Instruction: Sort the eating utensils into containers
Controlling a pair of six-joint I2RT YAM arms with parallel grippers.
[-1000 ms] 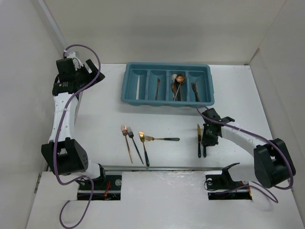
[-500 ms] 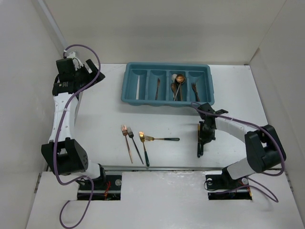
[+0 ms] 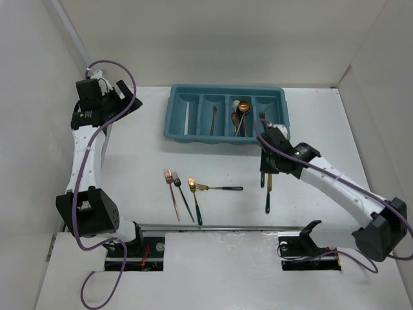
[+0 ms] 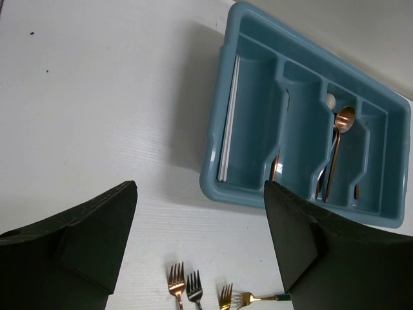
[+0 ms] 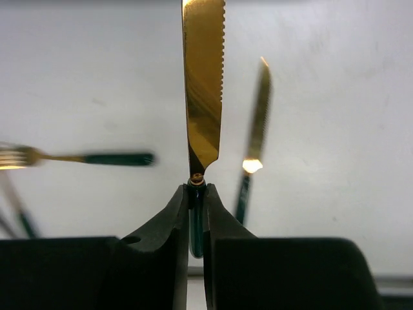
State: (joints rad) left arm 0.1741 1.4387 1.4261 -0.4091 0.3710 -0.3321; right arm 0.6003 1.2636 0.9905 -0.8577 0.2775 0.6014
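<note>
My right gripper moves outward and to the left in the top view over the copper knife's compartment point(image 3: 217, 117) next and down to release, since a knife lies there.
My right gripper point(image 5: 197, 190) is shut on the dark green handle of a gold knife point(image 5: 203, 84), whose blade sticks out past the fingertips. In the top view that gripper point(image 3: 265, 169) hovers just in front of the teal tray point(image 3: 169, 116), near its right end. A second gold knife point(image 3: 268, 194) lies on the table below it. Several forks point(image 3: 184, 197) lie left of centre. The tray's compartments hold a pale utensil point(image 3: 186, 119), a copper knife point(image 3: 213, 121), spoons point(image 3: 240, 116) and a fork point(image 3: 263, 123). My left gripper point(image 4: 200, 252) is open and empty, high at the far left.
White walls close in the table on the left, back and right. The right arm's purple cable point(image 3: 335, 171) trails along its forearm. A green-handled fork point(image 5: 77, 158) lies crosswise to the held knife's left.
My right gripper has shut on one of the two knives and carried it up off the table towards the tray. The other knife stays put. The left arm has not moved.
</note>
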